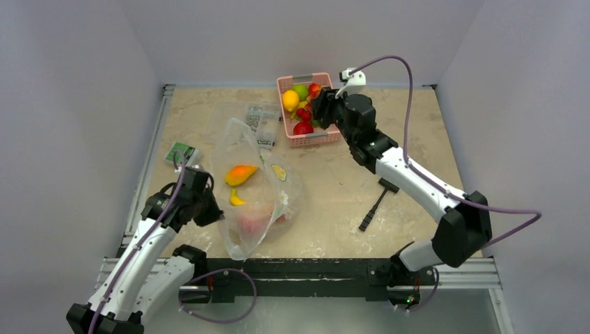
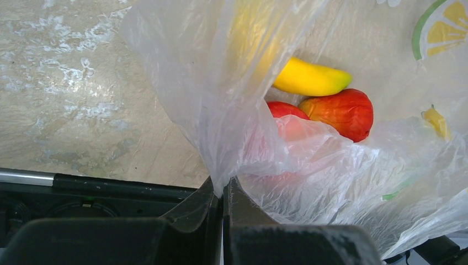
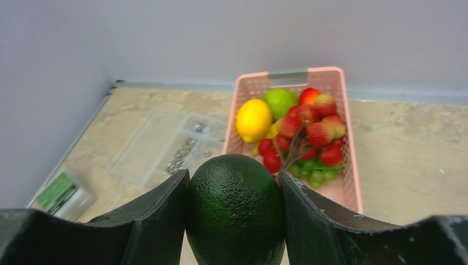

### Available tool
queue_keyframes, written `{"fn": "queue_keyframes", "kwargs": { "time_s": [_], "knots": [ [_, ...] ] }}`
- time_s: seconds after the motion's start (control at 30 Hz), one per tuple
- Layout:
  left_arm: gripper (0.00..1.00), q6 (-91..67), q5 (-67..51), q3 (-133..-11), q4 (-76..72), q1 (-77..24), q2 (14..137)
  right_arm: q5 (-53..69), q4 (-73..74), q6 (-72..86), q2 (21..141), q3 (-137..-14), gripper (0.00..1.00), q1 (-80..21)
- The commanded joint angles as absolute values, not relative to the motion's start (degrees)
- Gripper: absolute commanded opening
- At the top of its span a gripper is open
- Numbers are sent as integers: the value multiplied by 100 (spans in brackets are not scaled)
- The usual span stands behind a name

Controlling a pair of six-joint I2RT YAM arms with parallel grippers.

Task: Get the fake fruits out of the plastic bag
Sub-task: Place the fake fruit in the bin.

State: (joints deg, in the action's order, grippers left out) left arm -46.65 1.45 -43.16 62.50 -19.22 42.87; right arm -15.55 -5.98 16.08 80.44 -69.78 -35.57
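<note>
The avocado-like fruit [image 3: 236,212] goes down in my right gripper to the basket's near end [image 3: 332,191] next. It gets released there beside the red fruit, since that open spot lies below my gripper.
The clear plastic bag [image 1: 254,191] lies on the table at centre left, holding an orange-yellow fruit [image 1: 240,174], a small yellow one [image 1: 237,200] and red ones [image 1: 254,221]. My left gripper [image 1: 212,209] is shut on the bag's edge [image 2: 223,182]; a yellow fruit [image 2: 312,78] and a red fruit [image 2: 339,113] show through the plastic. My right gripper [image 1: 321,106] is shut on a dark green avocado-like fruit [image 3: 236,212] and holds it above the near end of the pink basket [image 3: 347,138].
The pink basket [image 1: 327,136] at the back holds a lemon [image 1: 291,99], a lime, red fruits and green grapes. A flat clear case of dark parts [image 1: 259,118] lies left of it. A green box [image 1: 179,153] sits at far left, a black tool [image 1: 376,202] at right.
</note>
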Motion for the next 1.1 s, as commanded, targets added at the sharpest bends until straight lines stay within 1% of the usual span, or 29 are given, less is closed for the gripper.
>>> {"fn": "queue_keyframes", "kwargs": {
  "time_s": [0.0, 0.13, 0.23, 0.33, 0.47, 0.67, 0.77, 0.87, 0.93, 1.07],
  "knots": [
    [0, -4506, 34, -4347, 6031, -1944, 4341, -1637, -1913, 1619, 8759, -6916, 0, -3011],
    [0, -4483, 26, -4318, 5993, -1950, 4316, -1095, -2085, 1364, 9807, -7521, 0, -2598],
    [0, -4465, 26, -4298, 5948, -1947, 4261, -782, -2415, 1236, 10433, -7703, 0, -2399],
    [0, -4448, 26, -4302, 5953, -1949, 4253, -677, -2215, 1105, 10899, -8049, 0, -2281],
    [0, -4456, -131, -4280, 5930, -1959, 4224, -675, -2221, 903, 11213, -8173, 10, -2236],
    [0, -4456, -123, -4267, 5893, -1964, 4228, -561, -1938, 828, 11447, -8373, 15, -2234],
    [0, -4435, -155, -4271, 5881, -1964, 4303, -610, -1840, 832, 11389, -8362, 24, -2233],
    [0, -4430, -154, -4271, 5888, -1966, 4324, -678, -1697, 799, 11172, -8226, 45, -2247],
    [0, -4436, -158, -4263, 5868, -1969, 4314, -705, -1772, 840, 10963, -8010, 60, -2258],
    [0, -4440, -165, -4254, 5866, -1968, 4304, -784, -1529, 805, 10757, -7904, 71, -2259]
  ]
}}
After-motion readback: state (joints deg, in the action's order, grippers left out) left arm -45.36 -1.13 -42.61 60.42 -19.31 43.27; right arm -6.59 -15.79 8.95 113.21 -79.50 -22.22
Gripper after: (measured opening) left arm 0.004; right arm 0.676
